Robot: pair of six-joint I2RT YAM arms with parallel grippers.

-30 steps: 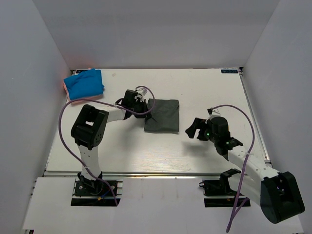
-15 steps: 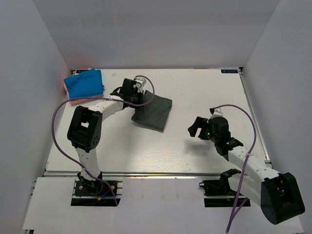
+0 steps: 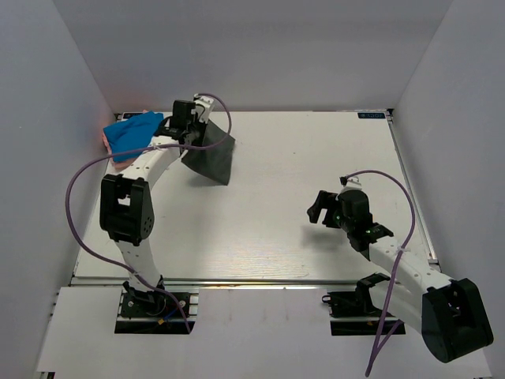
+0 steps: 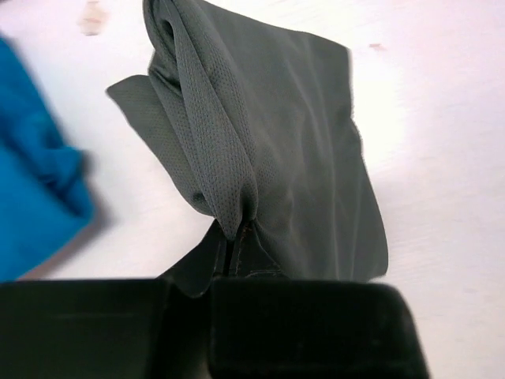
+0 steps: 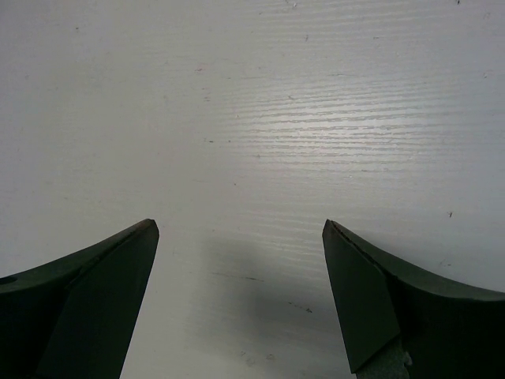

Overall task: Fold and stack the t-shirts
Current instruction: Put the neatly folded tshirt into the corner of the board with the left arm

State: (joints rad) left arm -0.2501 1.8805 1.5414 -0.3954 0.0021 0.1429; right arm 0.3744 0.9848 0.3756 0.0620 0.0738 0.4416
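The stack is to the left in the top view, so next I will move my left gripper that way across the bright blue folded t-shirt (image 3: 136, 135) (image 4: 31, 197) and let go of the grey-green one.
The folded dark grey-green t-shirt (image 3: 211, 155) hangs off the table near the back left, pinched by its edge in my left gripper (image 3: 192, 129), which is shut on it. In the left wrist view the cloth (image 4: 260, 142) drapes away from the closed jaws, with my left gripper (image 4: 234, 246) at its gathered edge. Just left of it lies the bright blue folded t-shirt (image 3: 136, 135) (image 4: 31, 197), resting on a salmon-pink one (image 3: 106, 138) of which only an edge shows. My right gripper (image 3: 318, 208) (image 5: 241, 229) hovers open over bare table at the right, holding nothing.
White walls close in the table on three sides; the blue and pink stack sits in the back left corner against the left wall. The left arm's purple cable (image 3: 87, 178) loops out to the left. A small dark label (image 3: 371, 115) marks the back right edge.
My left gripper has carried the grey-green t-shirt from the middle of the table up and to the back left, next to the blue one. The right arm has stayed put.
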